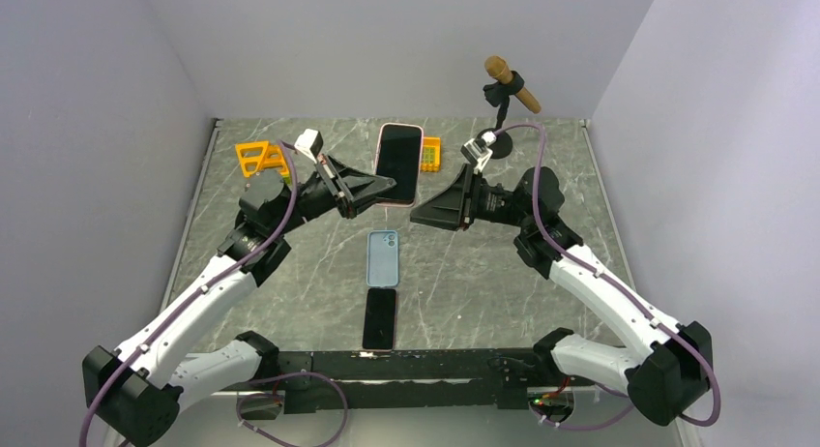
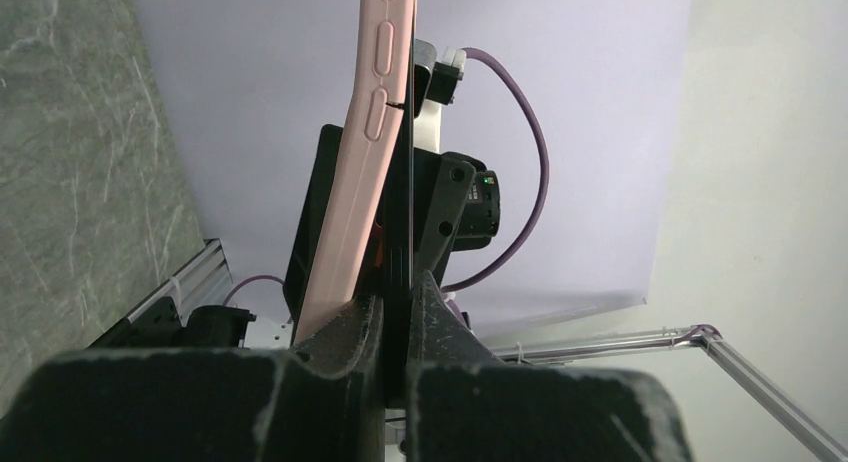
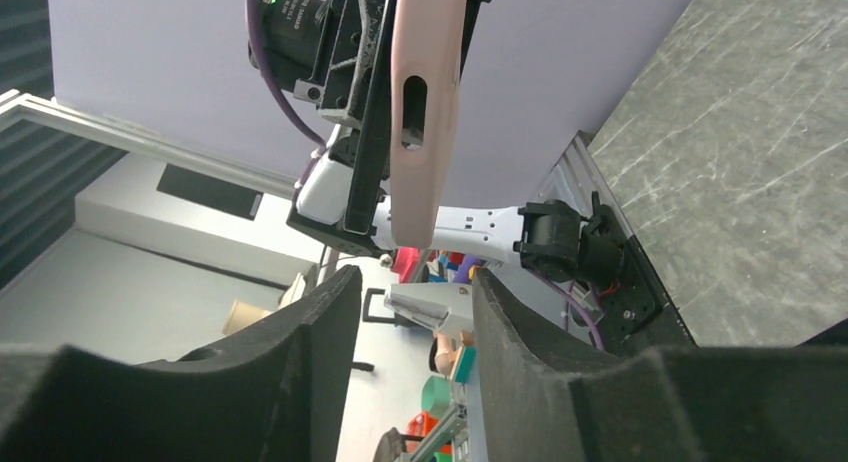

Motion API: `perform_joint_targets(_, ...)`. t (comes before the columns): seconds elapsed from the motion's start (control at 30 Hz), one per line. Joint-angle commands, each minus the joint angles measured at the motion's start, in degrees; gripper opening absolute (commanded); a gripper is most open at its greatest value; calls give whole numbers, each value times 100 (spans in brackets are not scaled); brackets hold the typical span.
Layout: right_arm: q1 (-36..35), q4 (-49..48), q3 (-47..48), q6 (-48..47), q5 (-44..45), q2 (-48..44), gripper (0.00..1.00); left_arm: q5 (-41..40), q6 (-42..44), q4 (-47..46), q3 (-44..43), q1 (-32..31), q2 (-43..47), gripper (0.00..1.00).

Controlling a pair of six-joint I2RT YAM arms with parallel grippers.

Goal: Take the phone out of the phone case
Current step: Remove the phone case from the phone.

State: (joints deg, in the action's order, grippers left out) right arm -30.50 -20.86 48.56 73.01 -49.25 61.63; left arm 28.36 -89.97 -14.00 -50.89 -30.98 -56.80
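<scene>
My left gripper moves back and down next to release its phone on bare marble [image 1: 418, 323] beside the black phone, since that spot is below and back from it.
The phone [image 1: 397, 166], black with its screen showing, sits in a pink phone case [image 1: 400, 127] and is held upright in the air over the back of the table. My left gripper [image 1: 386, 187] is shut on its lower left edge. In the left wrist view the black phone edge [image 2: 401, 212] runs between the fingers [image 2: 398, 294], and the pink case [image 2: 350, 182] leans away to the left of them. My right gripper [image 1: 417, 215] stands open just below the phone's lower right corner, touching nothing. The right wrist view shows the case's end [image 3: 425, 122] above that gripper's [image 3: 415, 297] spread fingers.
A light blue case [image 1: 383, 258] and a black phone [image 1: 380, 318] lie flat on the marble table [image 1: 483, 273] in front of the arms. Orange pieces [image 1: 261, 158] and an orange block [image 1: 431, 154] sit at the back. A microphone [image 1: 512, 83] stands at the back right.
</scene>
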Motion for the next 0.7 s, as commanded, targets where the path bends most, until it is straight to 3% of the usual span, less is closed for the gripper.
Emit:
perform_joint_targets(0.0,-35,-195,212,-194,224,-21,44,-117,-132,-651,-354,12,34,0)
perform_joint_targets(0.1,-41,-274,240,-192,270,49,40,-105,-153,-701,-349,9,19,0)
perform_joint_targets(0.5,-44,-88,662,-337,361,444,40,-71,-81,-578,-357,-1,78,0)
perform_joint_targets(0.67,-138,-334,803,-261,495,698,31,20,-109,-615,-390,-32,42,0)
